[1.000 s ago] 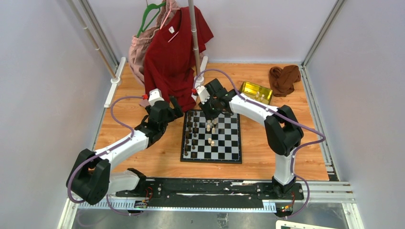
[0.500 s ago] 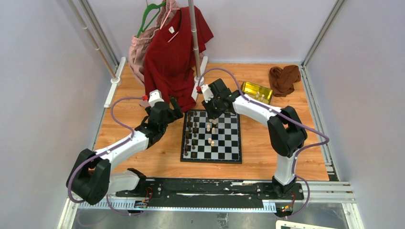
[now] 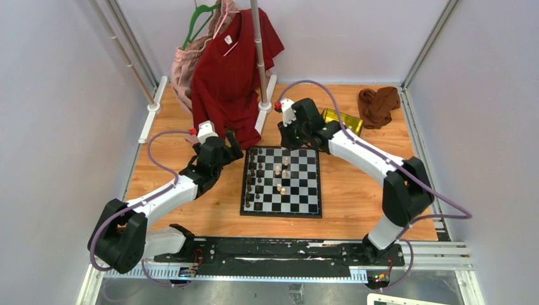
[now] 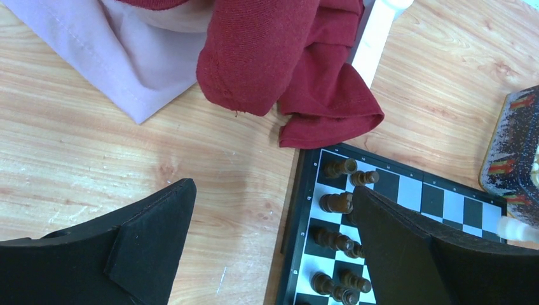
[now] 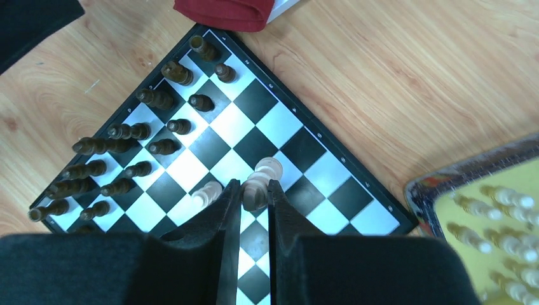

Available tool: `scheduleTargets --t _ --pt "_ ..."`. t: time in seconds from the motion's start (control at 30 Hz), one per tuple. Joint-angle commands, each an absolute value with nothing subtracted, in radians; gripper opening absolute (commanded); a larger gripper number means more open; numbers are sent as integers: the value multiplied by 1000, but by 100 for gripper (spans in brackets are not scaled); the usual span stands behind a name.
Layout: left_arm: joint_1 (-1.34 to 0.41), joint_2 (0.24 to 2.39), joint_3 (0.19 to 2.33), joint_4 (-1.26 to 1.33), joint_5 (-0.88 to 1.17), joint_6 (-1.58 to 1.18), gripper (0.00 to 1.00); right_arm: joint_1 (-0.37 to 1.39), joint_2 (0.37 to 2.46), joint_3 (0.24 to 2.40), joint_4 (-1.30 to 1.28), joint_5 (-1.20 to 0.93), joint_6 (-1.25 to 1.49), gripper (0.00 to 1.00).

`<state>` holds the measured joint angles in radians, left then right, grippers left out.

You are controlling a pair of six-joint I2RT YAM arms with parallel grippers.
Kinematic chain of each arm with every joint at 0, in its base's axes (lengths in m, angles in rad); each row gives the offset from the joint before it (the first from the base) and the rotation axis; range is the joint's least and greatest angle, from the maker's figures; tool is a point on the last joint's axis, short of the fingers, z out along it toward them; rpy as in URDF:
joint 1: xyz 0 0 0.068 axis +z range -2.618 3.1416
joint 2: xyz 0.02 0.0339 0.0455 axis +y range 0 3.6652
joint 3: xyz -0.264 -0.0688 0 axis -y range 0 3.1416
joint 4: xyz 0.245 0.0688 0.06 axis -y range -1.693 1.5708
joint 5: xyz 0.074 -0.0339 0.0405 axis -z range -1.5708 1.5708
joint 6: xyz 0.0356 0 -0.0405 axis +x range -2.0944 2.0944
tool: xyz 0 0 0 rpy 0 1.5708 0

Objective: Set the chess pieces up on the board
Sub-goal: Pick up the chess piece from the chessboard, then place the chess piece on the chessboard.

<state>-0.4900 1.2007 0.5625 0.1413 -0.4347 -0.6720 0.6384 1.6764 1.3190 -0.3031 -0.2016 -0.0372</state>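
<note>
My right gripper should next move back and go down onto the board's empty tin-side column point(image 3: 312, 176) to release, because that column is below the gripper, to its right in the top view.
The board point(image 3: 299, 197) lies mid-table. Dark chess pieces point(image 3: 255, 175) stand in its two left columns and also show in the right wrist view point(image 5: 130, 131). A few cream pieces point(image 3: 280, 188) stand near its middle. My right gripper point(image 3: 294, 135) hovers above the board's far edge. It is shut point(image 5: 254, 185) on a cream chess piece point(image 5: 255, 196), and five cream pieces point(image 5: 271, 168) stand on the squares below. My left gripper point(image 3: 231, 143) is open and empty point(image 4: 273, 190). It straddles the board's far left corner point(image 4: 305, 159), with dark pieces point(image 4: 337, 202) beside its right finger.
A gold tin point(image 3: 341, 121) with several cream pieces point(image 5: 502, 238) sits beyond the board's far right corner. A brown cloth point(image 3: 379, 105) lies behind it. A red shirt point(image 3: 235, 70) and a pink garment point(image 4: 127, 57) hang from a rack, and their hems reach the table near the left gripper.
My right arm has mostly risen, with only a small shift sideways. The left arm has not moved.
</note>
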Motion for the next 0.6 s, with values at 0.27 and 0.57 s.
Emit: scheduleTargets --t 0.27,0.57 --pt "-483 1181 551 172 -455 -667 100 598 1330 1038 -349 -1 128 0" --pt "-483 1179 546 173 -451 -660 100 597 1252 876 -363 37 203 0"
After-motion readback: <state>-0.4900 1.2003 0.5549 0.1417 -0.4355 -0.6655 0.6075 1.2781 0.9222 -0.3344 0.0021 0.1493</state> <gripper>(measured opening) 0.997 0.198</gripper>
